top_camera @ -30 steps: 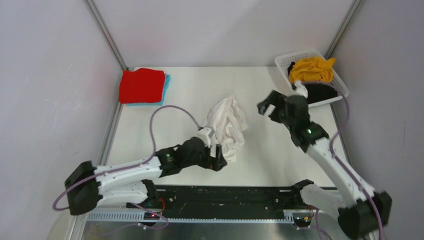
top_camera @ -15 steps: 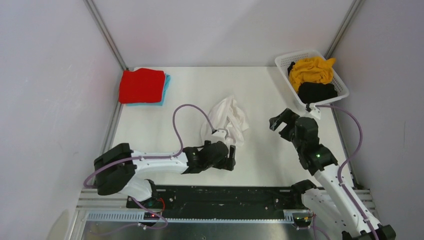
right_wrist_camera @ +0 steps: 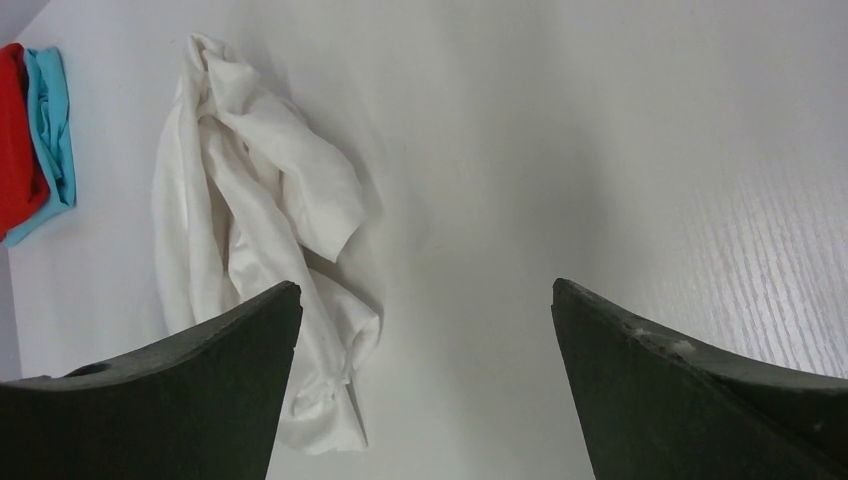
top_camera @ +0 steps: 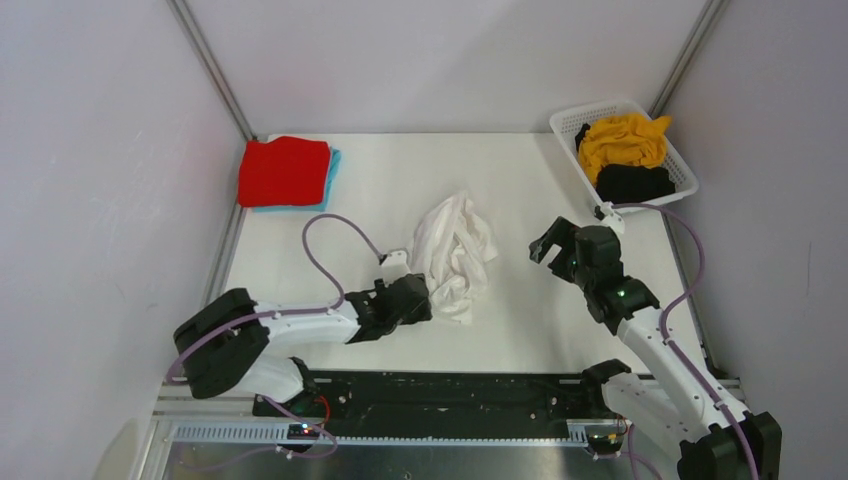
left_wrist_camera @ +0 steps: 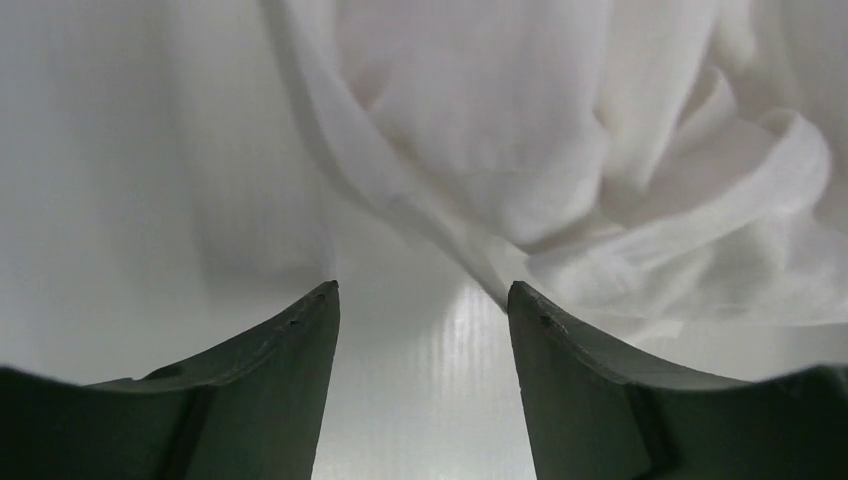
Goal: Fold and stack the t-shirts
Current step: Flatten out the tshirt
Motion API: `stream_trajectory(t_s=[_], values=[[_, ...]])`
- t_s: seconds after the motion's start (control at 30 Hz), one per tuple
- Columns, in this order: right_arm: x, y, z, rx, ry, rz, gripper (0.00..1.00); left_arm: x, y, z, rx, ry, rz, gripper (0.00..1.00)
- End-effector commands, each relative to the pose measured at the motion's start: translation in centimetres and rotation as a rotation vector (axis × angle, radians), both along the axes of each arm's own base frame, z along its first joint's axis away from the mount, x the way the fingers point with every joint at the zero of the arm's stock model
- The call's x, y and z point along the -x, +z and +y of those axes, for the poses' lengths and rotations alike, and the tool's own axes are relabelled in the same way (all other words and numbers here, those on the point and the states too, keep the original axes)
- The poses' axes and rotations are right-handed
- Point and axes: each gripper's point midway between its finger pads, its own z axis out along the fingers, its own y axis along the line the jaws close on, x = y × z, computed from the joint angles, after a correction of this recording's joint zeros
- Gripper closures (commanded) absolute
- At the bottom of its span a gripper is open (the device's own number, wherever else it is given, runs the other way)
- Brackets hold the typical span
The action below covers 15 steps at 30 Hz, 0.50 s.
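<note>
I will next lower my right gripper sideways onto the white shirt's flap (top_camera: 490, 249) (right_wrist_camera: 334, 226), which juts out and lies below it, to its left in the top view.
A crumpled white t-shirt (top_camera: 455, 252) lies in the middle of the table; it also shows in the left wrist view (left_wrist_camera: 520, 130) and in the right wrist view (right_wrist_camera: 250, 230). A folded red t-shirt (top_camera: 284, 170) lies on a folded light blue t-shirt (top_camera: 333, 167) at the back left. A mustard yellow t-shirt (top_camera: 625, 138) and a black t-shirt (top_camera: 634, 183) lie bunched in the basket. My left gripper (top_camera: 420, 297) (left_wrist_camera: 423, 295) is open, low at the white shirt's near-left edge. My right gripper (top_camera: 557, 247) (right_wrist_camera: 425, 290) is open and empty, right of the white shirt.
A white slotted plastic basket (top_camera: 565, 123) stands at the back right corner. Metal frame posts and grey walls close the back and sides. The arms' black base rail (top_camera: 450, 395) runs along the near edge.
My left gripper drew back to the left, from the white shirt's near end to its near-left edge. My right arm came down and toward the near edge. The white shirt stayed crumpled in place.
</note>
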Motion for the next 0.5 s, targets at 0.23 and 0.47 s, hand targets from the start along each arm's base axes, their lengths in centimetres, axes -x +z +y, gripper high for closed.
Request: stream_trajectory(t_s=[0.23, 0.47], values=[[-0.5, -0.1, 0.1, 0.013, 0.005, -0.010, 0.01, -3.9, 2.8, 2.2, 0.122, 0.108, -0.105, 0.33], [-0.2, -3.6, 2.6, -0.005, 0.099, 0.083, 0.02, -5.5, 1.3, -0.5, 0.108, 0.090, -0.040, 0.61]])
